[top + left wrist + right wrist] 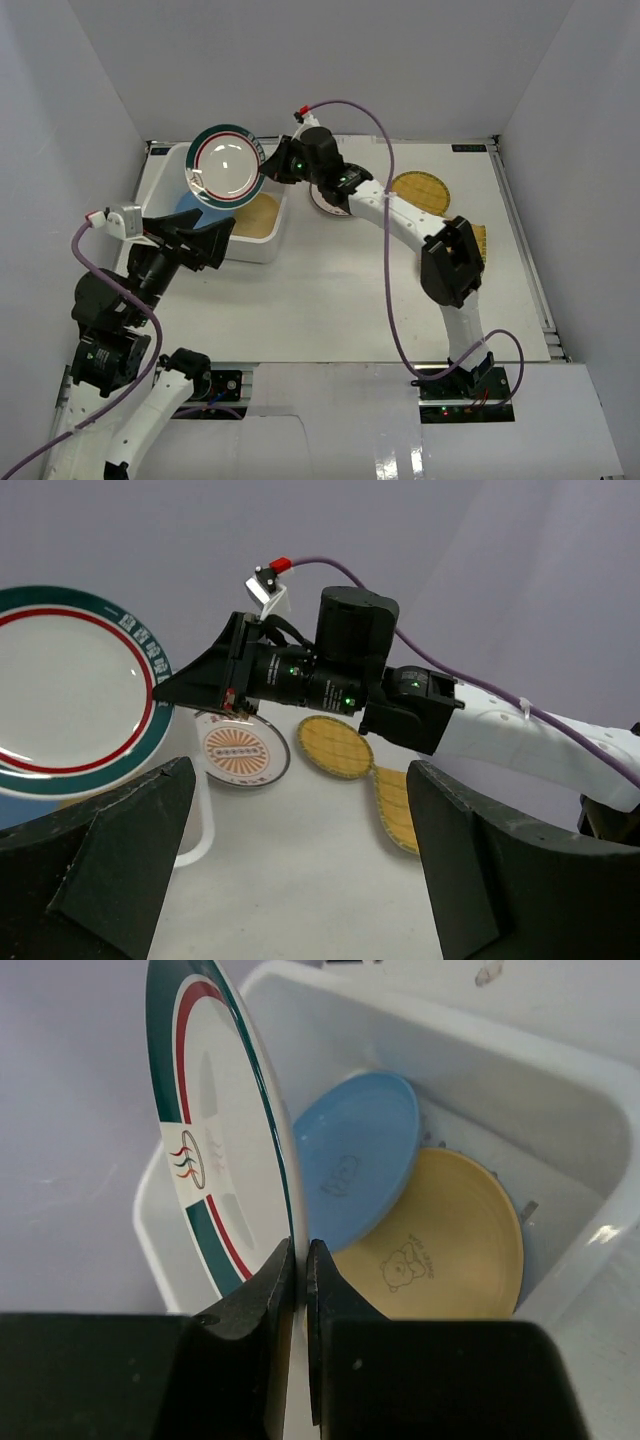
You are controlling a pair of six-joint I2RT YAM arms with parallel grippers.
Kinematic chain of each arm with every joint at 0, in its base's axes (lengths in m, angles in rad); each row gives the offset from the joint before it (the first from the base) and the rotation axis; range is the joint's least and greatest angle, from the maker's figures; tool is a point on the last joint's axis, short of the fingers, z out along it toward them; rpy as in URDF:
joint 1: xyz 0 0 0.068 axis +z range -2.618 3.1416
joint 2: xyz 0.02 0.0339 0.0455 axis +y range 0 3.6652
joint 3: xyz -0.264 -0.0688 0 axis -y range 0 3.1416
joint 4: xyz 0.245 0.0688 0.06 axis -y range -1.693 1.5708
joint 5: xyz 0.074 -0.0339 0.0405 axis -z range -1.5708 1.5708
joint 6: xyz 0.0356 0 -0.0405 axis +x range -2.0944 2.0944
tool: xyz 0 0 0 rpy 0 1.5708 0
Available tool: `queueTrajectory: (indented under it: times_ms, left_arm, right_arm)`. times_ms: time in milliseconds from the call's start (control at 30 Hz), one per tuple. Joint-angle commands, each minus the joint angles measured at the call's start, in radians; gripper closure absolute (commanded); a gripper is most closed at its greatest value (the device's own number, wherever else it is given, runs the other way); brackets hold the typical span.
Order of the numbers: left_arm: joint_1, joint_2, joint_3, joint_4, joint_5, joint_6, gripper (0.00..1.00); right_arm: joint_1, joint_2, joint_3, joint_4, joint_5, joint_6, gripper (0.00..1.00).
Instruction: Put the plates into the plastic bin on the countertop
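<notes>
I will lower the green-red rimmed plate [227, 165] onto the blue plate in the bin with my right gripper and release it, since it is still above the bin's open top.
My right gripper [268, 166] is shut on the rim of the green-red rimmed plate [227, 165] and holds it in the air over the white plastic bin [262, 243]; it shows too in the right wrist view [215, 1150] and left wrist view [60, 690]. Inside the bin lie a blue plate [355, 1170] and a yellow-orange plate [440, 1235]. The white sunburst plate [240, 750] and two yellow woven-look plates [420, 190] [478, 238] lie on the countertop [330, 300]. My left gripper [215, 240] is open and empty by the bin's near side.
Grey walls stand round the countertop on the left, back and right. The right arm [400, 215] stretches across the counter's middle toward the bin. A purple cable [385, 250] hangs over the table along the right arm.
</notes>
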Motion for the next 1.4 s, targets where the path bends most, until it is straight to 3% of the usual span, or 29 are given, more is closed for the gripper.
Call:
queueTrajectory:
  times_ms: [0,233,300,400,433,467,533,633,800,833,900,967,1000,1067,1100,1167,1367]
  left_arm:
    - [-0.008,-0.065,-0.141,0.049,-0.17,0.028,0.02]
    - [-0.017,-0.099,-0.267,0.106,-0.251,0.082,0.02]
    - [-0.02,-0.111,-0.287,0.118,-0.272,0.09,0.02]
    - [-0.026,-0.131,-0.322,0.139,-0.304,0.096,0.02]
    - [-0.026,-0.136,-0.328,0.144,-0.318,0.096,0.02]
    - [-0.026,-0.137,-0.336,0.146,-0.321,0.094,0.02]
    - [-0.028,-0.137,-0.336,0.146,-0.321,0.094,0.02]
    - [-0.026,-0.134,-0.335,0.146,-0.321,0.091,0.02]
    - [-0.026,-0.136,-0.341,0.146,-0.32,0.085,0.02]
    - [-0.028,-0.136,-0.342,0.144,-0.318,0.085,0.02]
    - [-0.028,-0.131,-0.35,0.149,-0.312,0.077,0.02]
    - [-0.026,-0.128,-0.354,0.147,-0.304,0.073,0.02]
    - [-0.028,-0.128,-0.359,0.149,-0.297,0.071,0.02]
    - [-0.028,-0.125,-0.362,0.147,-0.295,0.071,0.02]
    - [-0.026,-0.12,-0.364,0.149,-0.294,0.07,0.02]
    - [-0.026,-0.113,-0.365,0.149,-0.291,0.071,0.02]
    - [-0.026,-0.091,-0.368,0.153,-0.288,0.08,0.02]
  right_arm:
    - [0.038,0.086,0.151,-0.033,0.054,0.012,0.92]
    - [0.065,0.206,0.225,-0.085,0.098,0.026,0.92]
    - [0.07,0.223,0.226,-0.101,0.098,0.022,0.88]
    - [0.081,0.218,0.211,-0.109,0.12,-0.004,0.64]
    - [0.088,0.212,0.208,-0.105,0.128,-0.015,0.5]
    - [0.091,0.199,0.209,-0.104,0.143,-0.043,0.45]
    - [0.094,0.189,0.234,-0.119,0.153,-0.064,0.38]
    - [0.091,0.148,0.226,-0.141,0.177,-0.116,0.36]
    - [0.053,-0.077,-0.028,-0.09,0.26,-0.175,0.53]
    - [0.006,-0.152,-0.173,-0.048,0.257,-0.155,0.62]
    - [-0.08,-0.215,-0.328,0.04,0.231,-0.079,0.65]
    - [-0.131,-0.285,-0.514,0.105,0.266,-0.04,0.6]
    - [-0.174,-0.3,-0.568,0.121,0.288,-0.019,0.49]
    - [-0.221,-0.328,-0.715,0.21,0.283,0.066,0.4]
    - [-0.257,-0.329,-0.751,0.23,0.292,0.096,0.32]
    - [-0.284,-0.312,-0.803,0.272,0.299,0.155,0.26]
    - [-0.337,-0.179,-0.769,0.312,0.277,0.287,0.26]
